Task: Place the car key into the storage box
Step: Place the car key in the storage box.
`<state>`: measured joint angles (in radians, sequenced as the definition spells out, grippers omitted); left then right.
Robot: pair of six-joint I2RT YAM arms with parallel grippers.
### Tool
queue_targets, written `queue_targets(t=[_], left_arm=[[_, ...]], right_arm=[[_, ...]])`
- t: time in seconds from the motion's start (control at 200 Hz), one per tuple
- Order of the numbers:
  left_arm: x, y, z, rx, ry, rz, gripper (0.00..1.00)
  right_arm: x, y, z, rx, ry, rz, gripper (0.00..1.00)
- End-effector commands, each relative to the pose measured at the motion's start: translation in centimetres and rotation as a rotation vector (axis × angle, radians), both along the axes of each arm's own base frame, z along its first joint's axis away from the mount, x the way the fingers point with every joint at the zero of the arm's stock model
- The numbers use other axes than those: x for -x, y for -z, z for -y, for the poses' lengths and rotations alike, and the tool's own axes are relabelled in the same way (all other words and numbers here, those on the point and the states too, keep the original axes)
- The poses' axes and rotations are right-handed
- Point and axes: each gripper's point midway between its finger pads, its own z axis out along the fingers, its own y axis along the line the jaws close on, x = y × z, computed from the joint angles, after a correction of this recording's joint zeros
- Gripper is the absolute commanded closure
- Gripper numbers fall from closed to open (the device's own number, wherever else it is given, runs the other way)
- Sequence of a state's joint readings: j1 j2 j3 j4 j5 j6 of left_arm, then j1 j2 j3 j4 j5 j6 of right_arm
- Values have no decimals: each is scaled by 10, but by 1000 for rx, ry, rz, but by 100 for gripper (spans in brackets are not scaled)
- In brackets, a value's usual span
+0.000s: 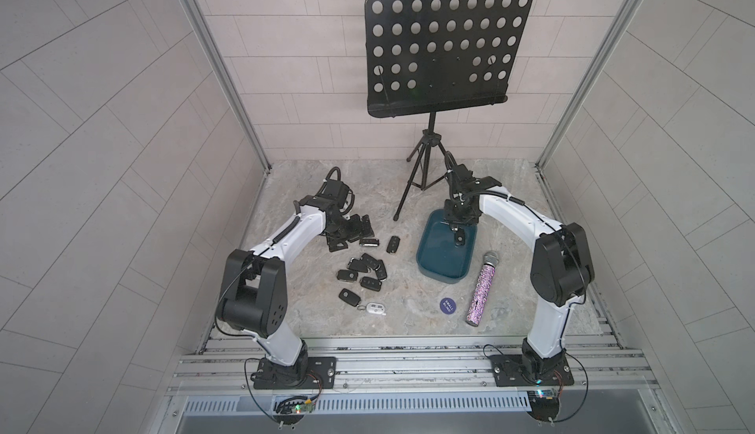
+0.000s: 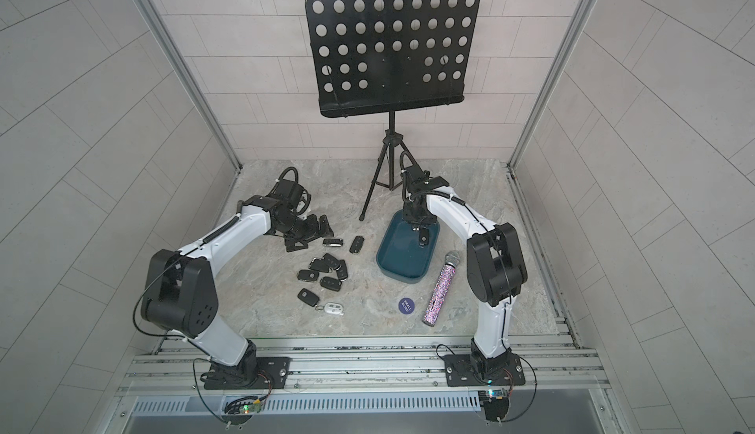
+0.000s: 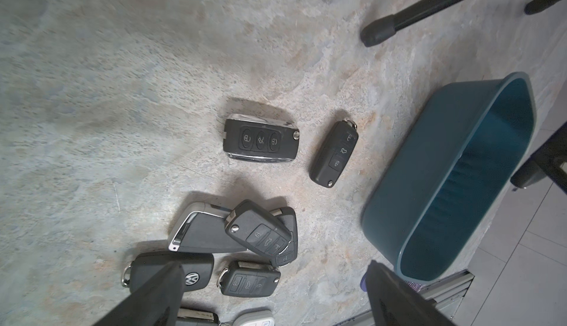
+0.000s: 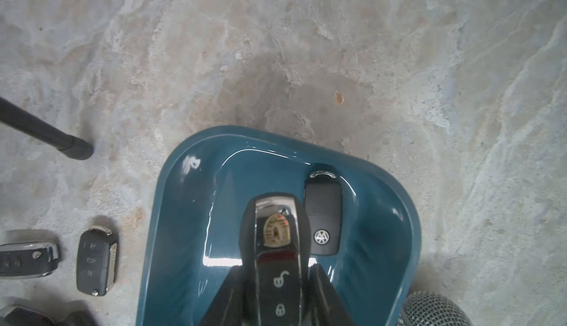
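The crested key is already hanging over the inside of the box. My right gripper needs to lower it next toward the bare bottom of the box beside the second key (image 1: 448, 239) (image 4: 231, 215) and let it go.
The storage box (image 1: 435, 266) (image 2: 398, 262) is a dark teal tub right of centre, shown in both top views. Above its far end my right gripper (image 1: 456, 229) (image 4: 277, 281) is shut on a black car key (image 4: 276, 232) with a gold crest, which hangs over the box's inside (image 4: 184, 217). A second black key (image 4: 323, 217) lies on the box floor beside it. My left gripper (image 1: 351, 234) (image 3: 273, 293) stands open and empty, low over the table by the loose keys (image 1: 363, 270) (image 3: 260, 139); the box's outer wall (image 3: 429, 171) shows in its wrist view.
A black music stand (image 1: 441, 52) rises behind, one tripod foot (image 1: 396, 217) near the box. A glittery purple microphone (image 1: 482, 289) lies right of the box, a small blue disc (image 1: 447, 305) in front of it, and a white fob (image 1: 376, 309) at the front.
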<state>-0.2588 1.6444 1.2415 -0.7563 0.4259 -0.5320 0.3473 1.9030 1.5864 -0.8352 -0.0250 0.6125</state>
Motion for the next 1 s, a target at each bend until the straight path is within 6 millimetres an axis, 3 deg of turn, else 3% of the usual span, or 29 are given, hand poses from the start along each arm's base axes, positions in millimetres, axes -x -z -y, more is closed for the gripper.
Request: queue_targets(t=[0.0, 0.315, 0.545, 0.735, 0.996], left_arm=[[-2, -3, -6, -39, 7, 9, 0], [3, -9, -17, -110, 52, 30, 0], [4, -8, -17, -111, 60, 30, 0], [5, -9, -17, -113, 63, 36, 0], [6, -11, -19, -116, 60, 44, 0]], right_arm=[[-6, 11, 5, 20, 58, -23, 79], [-10, 52, 3, 25, 122, -93, 79], [-8, 69, 3, 35, 141, -129, 77], [-6, 75, 5, 44, 151, -143, 74], [-6, 63, 7, 48, 150, -125, 55]])
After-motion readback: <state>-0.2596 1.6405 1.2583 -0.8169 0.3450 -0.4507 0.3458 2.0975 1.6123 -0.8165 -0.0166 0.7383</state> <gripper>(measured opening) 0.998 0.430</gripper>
